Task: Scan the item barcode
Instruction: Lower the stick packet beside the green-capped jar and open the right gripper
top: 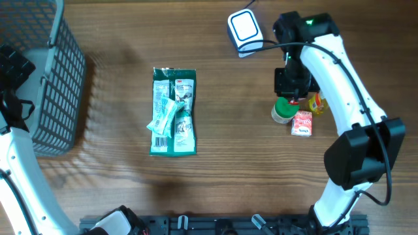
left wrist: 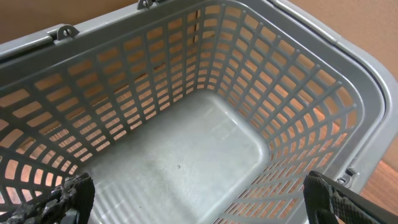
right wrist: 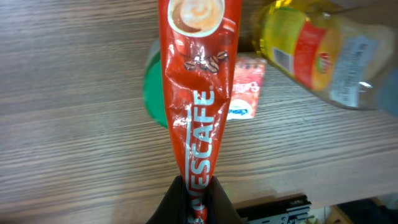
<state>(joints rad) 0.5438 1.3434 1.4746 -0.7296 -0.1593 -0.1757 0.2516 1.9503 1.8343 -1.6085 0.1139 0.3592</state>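
The sachet (right wrist: 196, 81) hangs over the green lid. My right gripper needs to go to the right in the overhead view and down toward the pink box (right wrist: 247, 91) to release it.
My right gripper (right wrist: 196, 200) is shut on the lower end of a red Nescafe sachet (right wrist: 196, 81), which hangs above the wooden table. In the overhead view this gripper (top: 290, 91) hovers at the right, just below the white barcode scanner (top: 243, 27), and hides most of the sachet. My left gripper (left wrist: 199, 205) is open over the inside of the grey basket (left wrist: 186, 155), its black fingertips (left wrist: 69, 196) far apart with nothing between them.
Beneath the sachet lie a green-lidded can (top: 282, 111), a pink box (top: 302, 123) and a yellow bottle (top: 317, 103). Green packets (top: 173, 111) lie mid-table. The grey basket (top: 49, 85) stands at the left edge.
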